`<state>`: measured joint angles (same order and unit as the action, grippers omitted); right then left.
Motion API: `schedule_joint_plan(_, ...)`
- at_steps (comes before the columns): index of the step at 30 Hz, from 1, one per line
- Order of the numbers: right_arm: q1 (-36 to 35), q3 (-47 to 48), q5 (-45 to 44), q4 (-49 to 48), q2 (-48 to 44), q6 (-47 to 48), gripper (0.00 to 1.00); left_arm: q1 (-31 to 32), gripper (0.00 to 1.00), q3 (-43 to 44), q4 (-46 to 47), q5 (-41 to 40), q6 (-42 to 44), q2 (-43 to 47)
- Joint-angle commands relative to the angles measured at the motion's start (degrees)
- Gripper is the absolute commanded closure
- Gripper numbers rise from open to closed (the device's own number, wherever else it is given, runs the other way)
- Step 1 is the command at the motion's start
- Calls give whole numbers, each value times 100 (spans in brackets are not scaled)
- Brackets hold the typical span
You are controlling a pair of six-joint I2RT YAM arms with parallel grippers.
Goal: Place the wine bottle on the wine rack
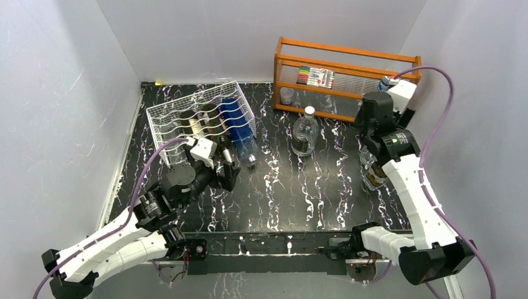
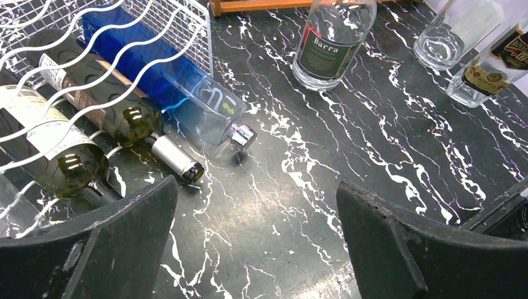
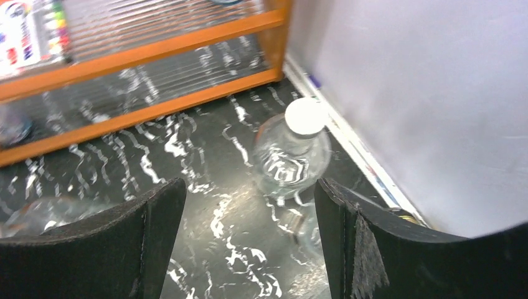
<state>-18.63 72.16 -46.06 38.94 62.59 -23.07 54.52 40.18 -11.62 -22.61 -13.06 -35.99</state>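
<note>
The brown-labelled bottle's cap is to the right of my right gripper in its wrist view, so I will shift that way and back, lowering open fingers around it.
The white wire wine rack (image 1: 187,115) stands at the back left. Two green wine bottles (image 2: 121,115) (image 2: 56,156) and a blue and clear bottle (image 2: 196,99) lie in its cradles, necks poking out the front. My left gripper (image 2: 258,243) hovers open over bare table just in front of those necks, also seen from above (image 1: 225,175). My right gripper (image 3: 249,240) is open at the back right, above the table beside a clear white-capped bottle (image 3: 291,156); nothing solid sits between its fingers. A brown-labelled bottle (image 1: 373,174) stands under the right arm.
An orange wooden shelf (image 1: 345,71) with markers lines the back wall. A clear "Barra" bottle (image 1: 305,134) stands upright mid-table. Another clear bottle (image 2: 445,37) and the labelled one (image 2: 492,71) stand at the right. White walls close in on three sides.
</note>
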Motion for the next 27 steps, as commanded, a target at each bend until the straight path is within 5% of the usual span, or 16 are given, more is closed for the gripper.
schedule_joint_plan(1,491,309,-275,-282,-339,134,14,0,2,72,36,-26,-28,63)
schedule_joint_plan(13,560,-462,-1827,-563,-1025,-80,15,-2,2,-28,66,43,-83,33)
schedule_joint_plan(20,920,-780,-1390,-433,-880,-476,18,-2,2,-37,-61,26,-83,79)
schedule_joint_plan(27,1346,-1142,-901,-325,-811,-859,37,-2,2,-95,-165,-80,-89,254)
